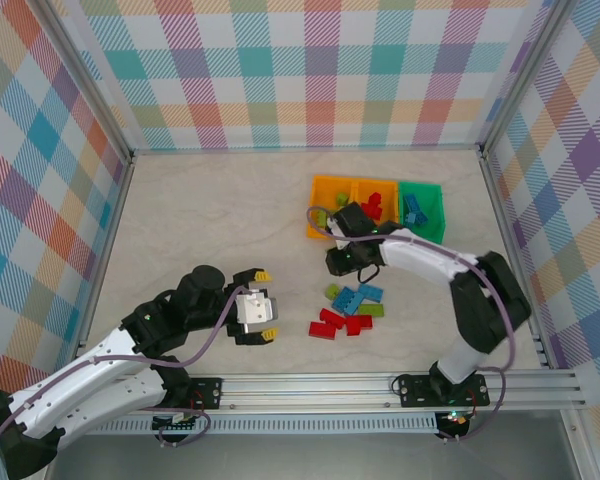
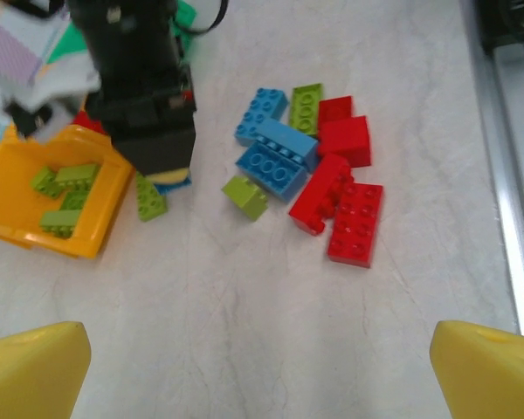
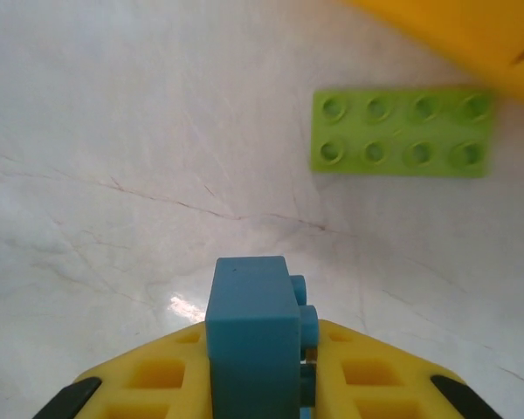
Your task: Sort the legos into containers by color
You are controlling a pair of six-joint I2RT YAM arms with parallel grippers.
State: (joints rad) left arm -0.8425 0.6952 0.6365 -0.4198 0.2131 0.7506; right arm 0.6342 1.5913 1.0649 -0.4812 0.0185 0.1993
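The light blue lego should be lifted outward past the orange containers by my right gripper, then released over the green container [image 1: 435, 190].
A light blue lego [image 3: 251, 336] stands pinched between the yellow pads of my right gripper [image 3: 262, 353], which is shut on it just above the table. This gripper [image 1: 340, 262] hangs beside the left orange container [image 1: 318, 185], which has lime green legos in it. The middle orange container [image 1: 375, 184] holds red legos and the green container [image 1: 435, 190] holds blue ones. A lime green lego [image 3: 400, 131] lies flat by the orange wall. A loose pile of red, blue and green legos [image 2: 310, 170] lies ahead of my open left gripper [image 2: 262, 375], which has nothing between its fingers.
The aluminium rail [image 1: 380, 385] runs along the near edge. Checkered walls [image 1: 300, 70] close in the back and both sides. Bare marbled tabletop [image 1: 210, 210] stretches to the left of the containers.
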